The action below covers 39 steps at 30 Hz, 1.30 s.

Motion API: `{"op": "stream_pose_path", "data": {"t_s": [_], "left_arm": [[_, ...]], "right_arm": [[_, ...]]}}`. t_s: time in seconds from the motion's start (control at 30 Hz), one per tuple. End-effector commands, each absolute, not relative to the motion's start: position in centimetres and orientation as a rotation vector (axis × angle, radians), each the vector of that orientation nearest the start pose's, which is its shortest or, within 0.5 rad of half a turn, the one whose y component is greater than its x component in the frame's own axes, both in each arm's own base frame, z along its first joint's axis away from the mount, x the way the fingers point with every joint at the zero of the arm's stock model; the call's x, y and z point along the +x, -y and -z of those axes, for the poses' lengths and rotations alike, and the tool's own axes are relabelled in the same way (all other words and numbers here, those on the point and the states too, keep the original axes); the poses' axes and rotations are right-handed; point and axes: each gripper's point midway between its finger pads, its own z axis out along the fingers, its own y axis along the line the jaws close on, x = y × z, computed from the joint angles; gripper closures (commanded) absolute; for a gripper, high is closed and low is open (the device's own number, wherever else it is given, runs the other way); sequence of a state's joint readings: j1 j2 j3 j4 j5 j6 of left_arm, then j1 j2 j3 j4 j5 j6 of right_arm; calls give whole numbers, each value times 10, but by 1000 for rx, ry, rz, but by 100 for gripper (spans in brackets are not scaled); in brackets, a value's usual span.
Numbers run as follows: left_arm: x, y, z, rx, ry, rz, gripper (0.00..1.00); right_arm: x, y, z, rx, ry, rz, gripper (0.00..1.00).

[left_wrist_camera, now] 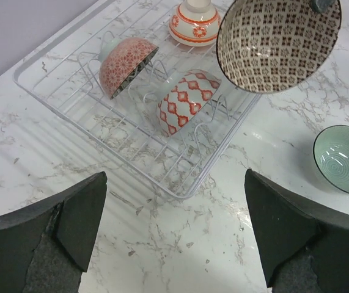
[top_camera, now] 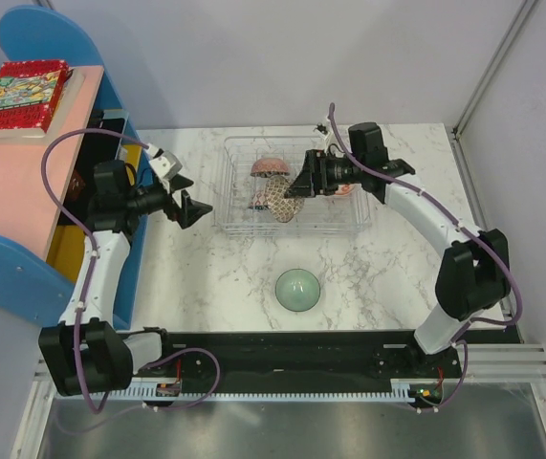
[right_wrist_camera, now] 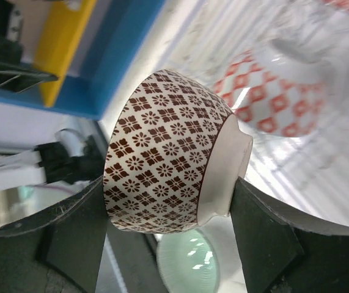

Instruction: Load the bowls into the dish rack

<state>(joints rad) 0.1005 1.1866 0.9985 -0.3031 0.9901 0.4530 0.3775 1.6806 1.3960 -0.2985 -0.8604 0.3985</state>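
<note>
The rack's near corner (top_camera: pixel 336 216) is empty beside the orange-ringed bowl, so my right gripper should next turn the beige bowl around, lower it into that spot and release it.
The clear dish rack (top_camera: pixel 229 225) sits at the back middle of the marble table. A reddish floral bowl (left_wrist_camera: pixel 125 64) and an orange-red lattice bowl (left_wrist_camera: pixel 183 101) stand on edge in it, and an orange-ringed bowl (left_wrist_camera: pixel 194 21) sits at its far side. My right gripper (right_wrist_camera: pixel 168 195) is shut on a beige bowl with a brown lattice pattern (right_wrist_camera: pixel 162 159), held on its side above the rack (top_camera: pixel 303 182). A pale mint-green bowl (top_camera: pixel 298 289) rests on the table in front of the rack. My left gripper (top_camera: pixel 188 208) hangs open and empty just left of the rack.
A blue and pink shelf unit (top_camera: pixel 24 191) with a book (top_camera: pixel 19 96) on top stands along the left edge, close behind the left arm. Grey walls close in the back and right sides. The arm bases sit on a black rail (top_camera: pixel 282 354) at the near edge.
</note>
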Motion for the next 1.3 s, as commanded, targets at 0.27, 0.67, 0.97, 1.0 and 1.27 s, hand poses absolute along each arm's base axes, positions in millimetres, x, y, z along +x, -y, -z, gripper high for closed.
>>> {"op": "stream_pose_path", "data": {"t_s": [0.27,0.67,0.97,1.0,1.27], "left_arm": [[316,97,-209,839,-1734,781,0],[305,98,-206,858,-1718,771,0],[302,100,-203,860,-1715,792,0],[302,100,-202,860,-1716,793,0],[301,100,-199,856,-1723,804,0]], "right_arm": [[407,-193,-248,-401,-2195,-414,100],[422,-167,-180,-413,-2370,-114,100],[438,-165,-160,-456,-2360,84,100],[440,-168,-161,-464,-2347,107,100],[461,-173,-158,-480,-2285,245,100]]}}
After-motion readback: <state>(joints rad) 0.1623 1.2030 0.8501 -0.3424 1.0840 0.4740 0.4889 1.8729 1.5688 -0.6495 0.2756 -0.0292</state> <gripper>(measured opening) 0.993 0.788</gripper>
